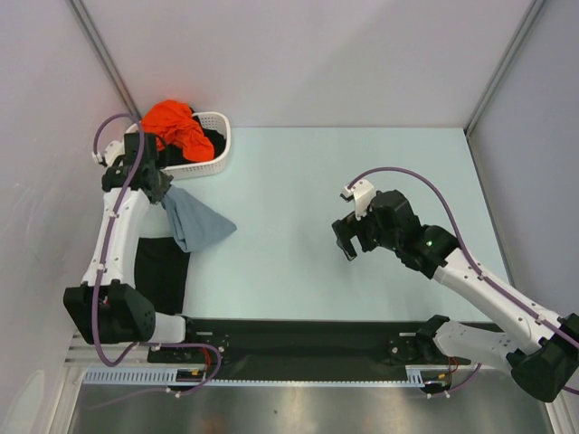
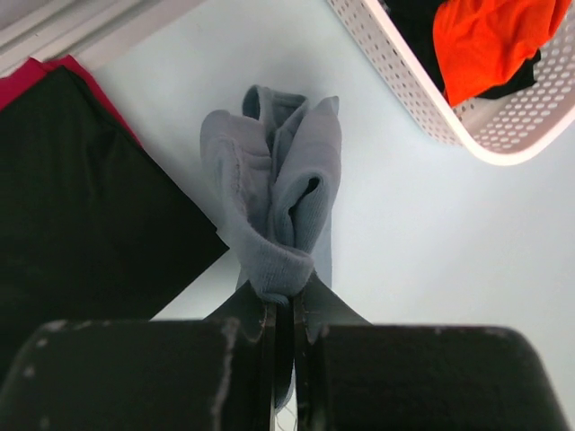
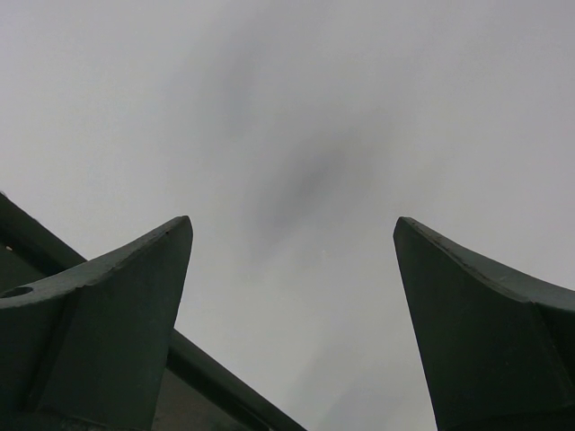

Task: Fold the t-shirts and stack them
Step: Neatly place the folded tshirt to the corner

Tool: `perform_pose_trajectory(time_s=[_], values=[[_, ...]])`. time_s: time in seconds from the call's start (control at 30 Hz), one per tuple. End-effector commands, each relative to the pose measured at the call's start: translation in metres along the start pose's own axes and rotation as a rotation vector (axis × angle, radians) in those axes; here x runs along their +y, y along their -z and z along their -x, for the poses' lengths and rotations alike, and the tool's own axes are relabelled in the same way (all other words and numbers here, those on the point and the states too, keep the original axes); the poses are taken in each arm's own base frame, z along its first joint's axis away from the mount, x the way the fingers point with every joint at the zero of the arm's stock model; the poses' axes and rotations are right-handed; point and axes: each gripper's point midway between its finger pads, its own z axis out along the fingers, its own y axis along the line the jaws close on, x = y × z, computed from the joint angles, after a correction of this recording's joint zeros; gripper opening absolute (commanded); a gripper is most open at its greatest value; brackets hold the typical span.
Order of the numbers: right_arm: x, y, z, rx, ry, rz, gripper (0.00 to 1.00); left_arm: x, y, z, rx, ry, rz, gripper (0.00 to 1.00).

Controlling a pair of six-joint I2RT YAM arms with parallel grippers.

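The flat stack is under the place to release, so I will next move my left gripper to the left in the top view, back and down over the black t-shirt (image 1: 163, 269) (image 2: 81, 206) and let go there.
My left gripper (image 1: 164, 192) (image 2: 283, 301) is shut on a bunched fold of the slate grey-blue t-shirt (image 1: 195, 225) (image 2: 278, 193). The shirt hangs from it down to the table, just in front of the basket. A black t-shirt (image 1: 163, 269) (image 2: 81, 206) lies flat on the table at the left, with a red edge (image 2: 36, 74) showing under it. The bright orange t-shirt (image 1: 177, 127) (image 2: 490, 36) is heaped in the basket over black cloth (image 1: 215, 143) (image 2: 415, 20). My right gripper (image 1: 347, 241) (image 3: 292, 238) hovers open over bare table at the right, with nothing between its fingers.
The white slotted basket (image 1: 223, 136) (image 2: 409, 94) stands at the back left corner. Grey enclosure walls close in the table at the left, back and right. A black strip (image 1: 298, 348) runs along the near edge between the arm bases.
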Motion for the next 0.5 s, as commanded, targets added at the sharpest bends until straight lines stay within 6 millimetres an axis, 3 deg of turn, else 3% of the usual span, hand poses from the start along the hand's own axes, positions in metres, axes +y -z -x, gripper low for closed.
perform_pose_trajectory(time_s=[0.0,0.47], values=[[0.001,0.004,0.025,-0.067,0.016,0.008,1.0,0.002,0.019,0.038,-0.107,0.028,-0.01,0.0],[0.004,-0.008,0.019,-0.044,0.053,0.026,1.0,0.015,0.03,0.057,-0.134,-0.027,0.005,0.0]])
